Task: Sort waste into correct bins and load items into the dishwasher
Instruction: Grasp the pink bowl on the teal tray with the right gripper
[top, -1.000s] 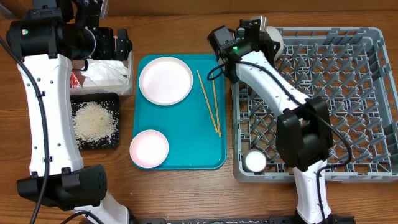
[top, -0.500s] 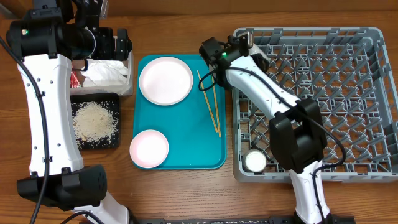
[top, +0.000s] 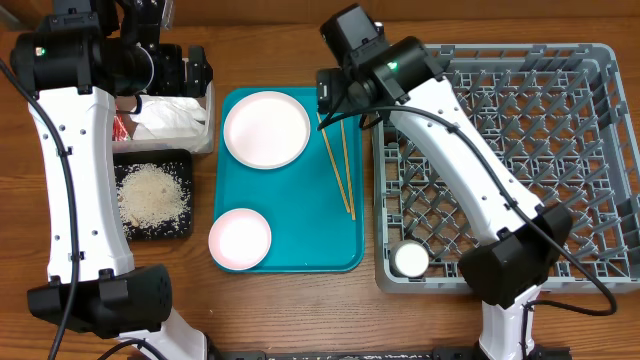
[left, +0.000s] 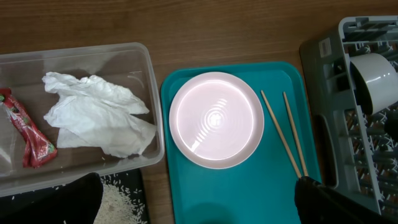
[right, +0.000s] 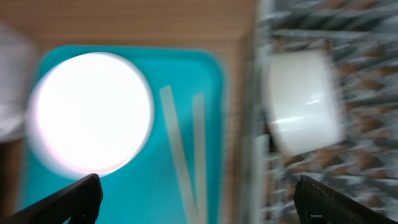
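Note:
My right gripper next moves down, back and to the left in the overhead view onto the small pale bowl's rack-side rim (top: 268, 231), because that dish remains outside the rack (top: 540, 170).
My right gripper (top: 331, 96) hangs open and empty over the teal tray's far right corner, above the far ends of the chopsticks (top: 338, 165) (right: 186, 163). Its view is blurred and takes in the large white plate (right: 91, 112) and a white bowl (right: 303, 99) resting in the dishwasher rack (top: 540, 170). My left gripper (top: 194, 70) (left: 199, 211) is open over the clear tub (left: 144, 74), which holds white tissue (left: 96, 115) and a red sauce packet (left: 28, 134). Rice scraps fill the black tray (top: 153, 195). A small pale bowl (top: 240, 238) sits on the tray's near left.
The teal serving tray (top: 300, 235) lies between the bins and the rack. A small white cup (top: 410, 260) stands in the rack's near left corner. My right arm crosses over the rack's left side. Bare wooden table runs along the front.
My right gripper has opened, leaving the white bowl in the rack's far left corner, and has swung left over the tray. The left arm has not moved.

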